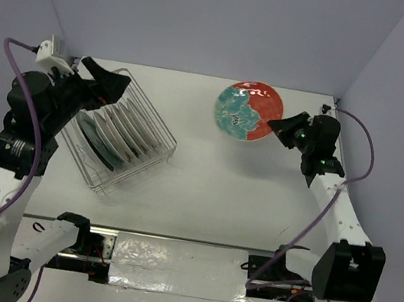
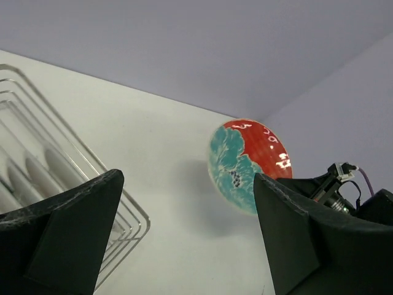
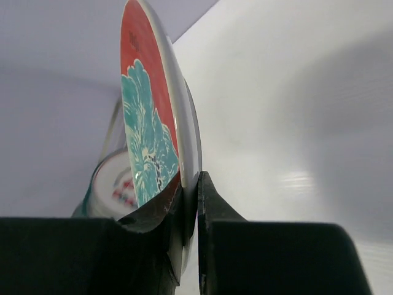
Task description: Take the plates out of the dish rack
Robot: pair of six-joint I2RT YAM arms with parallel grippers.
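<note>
My right gripper goes down next and levels the tilted floral plate onto the bare tabletop to release it, since that lies below the gripper, clear of the rack [image 1: 152, 123].
My right gripper [image 1: 275, 123] is shut on the rim of the red-and-teal floral plate [image 1: 245, 111] and holds it tilted above the table at the back right. In the right wrist view the plate [image 3: 150, 117] stands edge-on between my fingers. The silver wire dish rack [image 1: 152, 123] sits at the left with several plates [image 1: 116, 133] standing in it, one grey-teal [image 1: 96, 136]. My left gripper [image 1: 112, 83] is open and empty above the rack's far corner. In the left wrist view the held plate [image 2: 245, 163] and the rack [image 2: 92, 166] show between its fingers.
A grey wall runs behind the table and along its right side. A foil-covered strip [image 1: 178, 267] lies between the arm bases at the near edge. The rack and a white plate with red marks [image 3: 113, 184] show far behind the held plate in the right wrist view.
</note>
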